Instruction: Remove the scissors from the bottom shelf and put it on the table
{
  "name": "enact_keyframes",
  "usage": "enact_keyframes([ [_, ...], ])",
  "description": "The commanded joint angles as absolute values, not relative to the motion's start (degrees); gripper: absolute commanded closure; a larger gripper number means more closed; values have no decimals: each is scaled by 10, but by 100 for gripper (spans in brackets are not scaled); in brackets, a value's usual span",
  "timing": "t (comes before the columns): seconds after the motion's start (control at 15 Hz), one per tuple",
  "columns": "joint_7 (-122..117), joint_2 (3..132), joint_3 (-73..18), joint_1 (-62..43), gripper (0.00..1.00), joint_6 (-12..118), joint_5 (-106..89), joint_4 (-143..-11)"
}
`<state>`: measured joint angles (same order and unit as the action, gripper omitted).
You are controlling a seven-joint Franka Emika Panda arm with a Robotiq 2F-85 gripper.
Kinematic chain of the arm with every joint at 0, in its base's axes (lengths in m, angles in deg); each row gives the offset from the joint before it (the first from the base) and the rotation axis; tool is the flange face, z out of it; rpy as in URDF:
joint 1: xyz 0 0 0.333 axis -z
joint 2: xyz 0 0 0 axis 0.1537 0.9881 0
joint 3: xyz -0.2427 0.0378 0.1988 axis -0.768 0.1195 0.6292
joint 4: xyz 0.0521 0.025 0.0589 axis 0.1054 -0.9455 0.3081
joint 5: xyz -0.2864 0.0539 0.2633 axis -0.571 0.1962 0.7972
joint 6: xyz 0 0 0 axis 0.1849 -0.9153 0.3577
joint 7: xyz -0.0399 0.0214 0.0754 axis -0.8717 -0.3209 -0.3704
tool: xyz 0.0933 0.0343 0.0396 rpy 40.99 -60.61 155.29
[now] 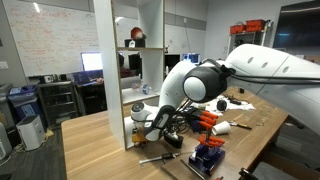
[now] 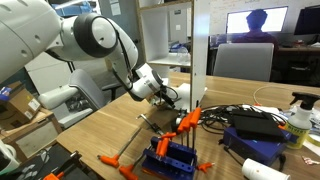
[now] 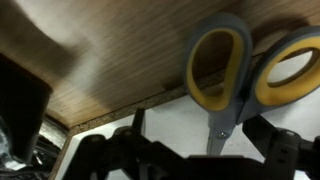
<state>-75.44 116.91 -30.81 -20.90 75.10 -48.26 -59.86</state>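
The blades (image 3: 217,142) are already between my open fingers, so my gripper should next move slightly away from the scissors' handles, farther over the white bottom of the shelf, and close on the blades.
The scissors (image 3: 222,118) have yellow and grey handles and lie on the white floor of the bottom shelf. In the wrist view their handles point away and their blades run down between my fingers. My gripper (image 3: 200,135) is open around the blades, with a gap on the left side. In both exterior views the gripper (image 1: 160,122) (image 2: 170,95) is at the bottom of the white shelf unit (image 1: 125,100) (image 2: 200,60), which stands on the wooden table (image 1: 95,150) (image 2: 95,130). The scissors are hidden in both exterior views.
A blue tool rack (image 1: 207,156) (image 2: 170,156) with orange-handled tools (image 1: 205,120) (image 2: 187,120) stands in front of the shelf. A screwdriver (image 1: 160,158) lies on the table. A black box (image 2: 255,122), a bottle (image 2: 300,120) and a white cylinder (image 2: 258,170) are nearby.
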Motion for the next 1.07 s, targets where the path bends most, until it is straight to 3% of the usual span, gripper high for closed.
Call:
enact_keyframes([
  [0.0,-720,1206,-340,-228,25,762,-433,-548],
  [0.07,-714,1208,-347,-233,25,762,-425,-544],
  [0.6,-675,1215,-394,-266,86,763,-357,-534],
  [0.67,-670,1214,-399,-270,90,764,-349,-536],
  [1.0,-652,1200,-417,-279,85,761,-318,-566],
])
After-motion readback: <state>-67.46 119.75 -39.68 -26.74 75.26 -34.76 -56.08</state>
